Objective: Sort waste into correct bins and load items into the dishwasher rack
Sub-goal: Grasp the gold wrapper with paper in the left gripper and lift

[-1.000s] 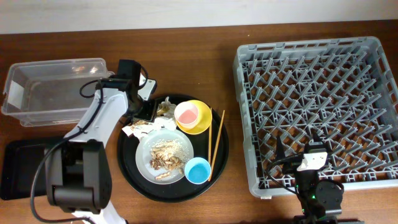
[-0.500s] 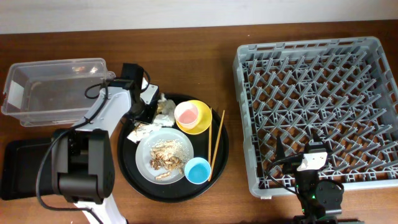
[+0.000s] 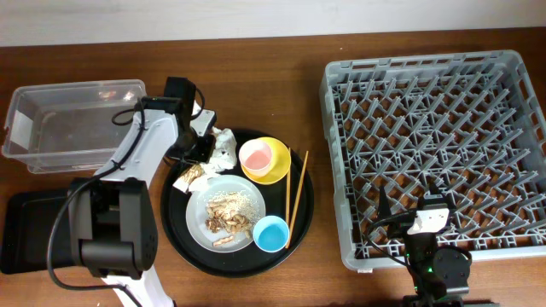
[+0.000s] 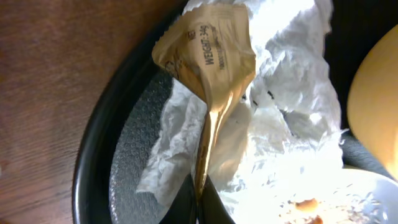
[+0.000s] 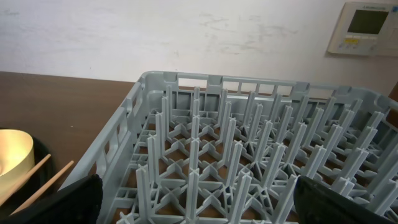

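Note:
Next I should lift the wrapper across the rim of the clear tub (image 3: 70, 124), which stands open left of my left gripper in the overhead view, and release it.
My left gripper (image 4: 200, 202) is shut on the lower tip of the gold-brown wrapper (image 4: 208, 68), which lies over crumpled white napkins (image 4: 280, 124) at the round tray's far left. From overhead, the left gripper (image 3: 202, 152) sits beside the napkins (image 3: 223, 147). A pink cup (image 3: 256, 156) stands in the yellow bowl (image 3: 280, 169). Food scraps (image 3: 227, 217) cover the plate (image 3: 198, 213), with the blue cup (image 3: 271, 233) and chopsticks (image 3: 297, 196) nearby. My right gripper (image 5: 205, 208) hangs open over the front edge of the dishwasher rack (image 3: 435, 145), holding nothing.
The clear tub (image 3: 72, 124) stands at the far left. The shallow black tray (image 3: 26, 230) lies in front of it, partly under my left arm. All the dishes sit on a round black tray (image 3: 175, 226) between the bins and the rack.
My left gripper has moved down onto the round tray's far-left edge and shut on the wrapper. The napkins have shifted a little. The right arm has stayed still.

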